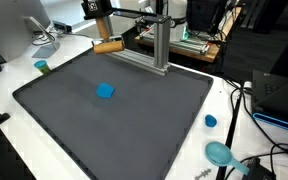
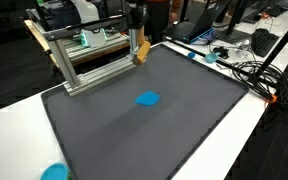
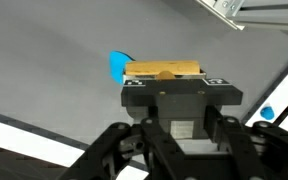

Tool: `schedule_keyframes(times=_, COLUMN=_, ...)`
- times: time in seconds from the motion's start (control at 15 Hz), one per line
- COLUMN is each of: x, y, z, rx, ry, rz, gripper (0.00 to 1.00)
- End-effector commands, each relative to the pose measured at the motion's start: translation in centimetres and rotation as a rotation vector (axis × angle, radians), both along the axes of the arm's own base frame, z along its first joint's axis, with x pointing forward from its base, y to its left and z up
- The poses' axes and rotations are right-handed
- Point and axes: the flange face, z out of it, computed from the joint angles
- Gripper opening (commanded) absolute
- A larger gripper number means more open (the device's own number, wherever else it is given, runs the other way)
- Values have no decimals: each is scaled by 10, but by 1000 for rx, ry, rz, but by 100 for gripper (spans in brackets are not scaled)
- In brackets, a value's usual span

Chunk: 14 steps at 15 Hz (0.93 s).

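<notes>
My gripper moves over to the metal frame next, turns the wooden roller (image 1: pixel 107 46) in line with it and releases it, since the frame stands close beside my gripper.
My gripper (image 3: pixel 174 84) is shut on a long wooden roller (image 3: pixel 164 70), which lies crosswise between the fingertips, high above the dark grey mat (image 3: pixel 54 80). In both exterior views the wooden roller (image 1: pixel 107 46) (image 2: pixel 141 50) hangs over the mat's far corner beside the metal frame. A small piece of blue dough (image 1: pixel 105 91) (image 2: pixel 147 99) lies alone near the middle of the mat (image 1: pixel 124 135). In the wrist view the blue dough (image 3: pixel 116 64) shows just past the wooden roller's left end.
An aluminium frame (image 1: pixel 152 50) (image 2: pixel 84 60) stands along the mat's far edge. A teal spoon (image 1: pixel 219 153) (image 2: pixel 54 172), a small blue cap (image 1: pixel 211 121) and a green cup (image 1: pixel 42 67) sit on the white table. Cables (image 1: pixel 246 100) (image 2: pixel 239 68) run beside the mat.
</notes>
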Motion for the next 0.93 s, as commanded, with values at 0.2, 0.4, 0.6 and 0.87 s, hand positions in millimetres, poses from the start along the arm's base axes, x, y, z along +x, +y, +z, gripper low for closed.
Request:
schedule_keyframes(times=0.2, x=-31, y=-33, z=-24, rx=-3, ry=-7, rz=-224, gripper=21)
schedule_keyframes(times=0.4, x=-54, y=-38, z=-35, rx=-12, ry=-9, rz=-238, gripper=21)
schedule_keyframes(times=0.6, x=-73, y=-21, z=-40, rx=-10, ry=-18, rz=-263, gripper=21)
schedule_keyframes(times=0.87, x=-97, y=24, z=-32, rx=-31, ry=-51, rz=-341, gripper=21)
